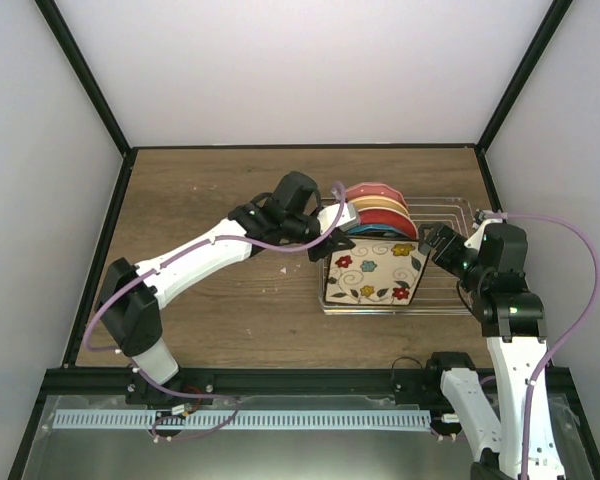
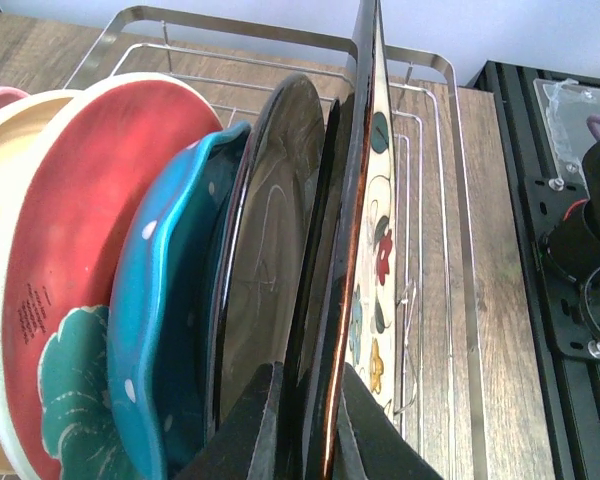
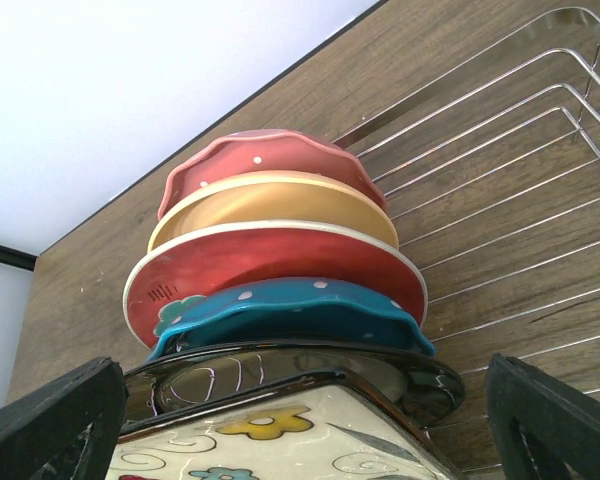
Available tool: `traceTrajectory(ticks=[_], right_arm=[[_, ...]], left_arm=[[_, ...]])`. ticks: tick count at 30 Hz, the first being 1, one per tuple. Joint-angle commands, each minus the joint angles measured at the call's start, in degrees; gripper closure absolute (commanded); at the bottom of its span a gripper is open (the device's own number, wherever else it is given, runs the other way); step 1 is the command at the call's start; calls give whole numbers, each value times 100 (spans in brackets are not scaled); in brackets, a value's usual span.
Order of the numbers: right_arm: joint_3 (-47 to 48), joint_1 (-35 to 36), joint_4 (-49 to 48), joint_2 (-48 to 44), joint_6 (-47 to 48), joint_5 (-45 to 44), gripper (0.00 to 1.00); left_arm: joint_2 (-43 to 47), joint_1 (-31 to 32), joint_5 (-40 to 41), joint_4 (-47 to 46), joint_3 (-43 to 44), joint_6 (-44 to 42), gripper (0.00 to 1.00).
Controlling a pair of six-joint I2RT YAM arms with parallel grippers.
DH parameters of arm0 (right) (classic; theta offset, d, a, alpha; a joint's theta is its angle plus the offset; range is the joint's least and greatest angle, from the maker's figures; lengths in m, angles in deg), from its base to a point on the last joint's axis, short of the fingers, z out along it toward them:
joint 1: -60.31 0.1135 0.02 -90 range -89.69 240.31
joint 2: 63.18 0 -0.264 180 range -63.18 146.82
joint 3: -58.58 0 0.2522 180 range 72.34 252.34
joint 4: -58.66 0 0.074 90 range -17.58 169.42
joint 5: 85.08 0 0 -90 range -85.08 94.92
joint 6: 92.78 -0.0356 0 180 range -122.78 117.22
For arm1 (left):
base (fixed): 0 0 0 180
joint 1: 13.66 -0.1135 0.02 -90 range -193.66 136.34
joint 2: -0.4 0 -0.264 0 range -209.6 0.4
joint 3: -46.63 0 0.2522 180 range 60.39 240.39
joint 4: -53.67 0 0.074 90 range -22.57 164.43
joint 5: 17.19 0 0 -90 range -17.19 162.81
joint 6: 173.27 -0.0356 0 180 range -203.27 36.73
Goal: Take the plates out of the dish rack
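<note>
The square plate (image 1: 375,272) should go to the table's far corner, since that corner is bare. I will lift my left gripper, swing it to the left in the top view, lower the plate there and let it go.
The dish rack (image 1: 450,308) holds a row of plates on edge: pink-red scalloped (image 3: 270,150), orange-yellow (image 3: 270,200), red with a teal flower (image 3: 270,262), teal polka-dot (image 3: 295,312), and a dark glossy one (image 3: 280,372). The square cream floral plate (image 1: 375,272) leans at the near end of the row. My left gripper (image 2: 310,372) is shut on this square plate's upper edge (image 2: 365,150), one finger (image 2: 242,430) behind it and one in front. My right gripper (image 3: 302,365) hangs open over the rack's right side (image 1: 436,243), touching nothing.
The rack's right half (image 3: 520,150) is bare wire over the wooden table (image 1: 200,190). White walls close in the table at the back and both sides. A black frame rail (image 1: 280,382) runs along the near edge.
</note>
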Motion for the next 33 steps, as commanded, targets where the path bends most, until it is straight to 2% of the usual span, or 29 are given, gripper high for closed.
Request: traceTrajectory(ticks=[1,14,23,28,33], right_arm=[[87,40,21,-60,-75,-105,0],[327,40,-136,-576,-356,-773,0],[507,40,-315,-996,-415,-1187,0],[518,40,-476,-1237,-411,-1370,0],[510,40,-508,-1255,-375,-1415,0]], left_arm=[[505,25,-857,-580,576,416,96],[667,-82,-1058,-717,1144,1084,96],[891,-224,-1156,-499,1221,1361,96],[1011,-556,-1090,-660,1258,1834,96],[991,-1254,-1379,-1051,1556,2783,96]])
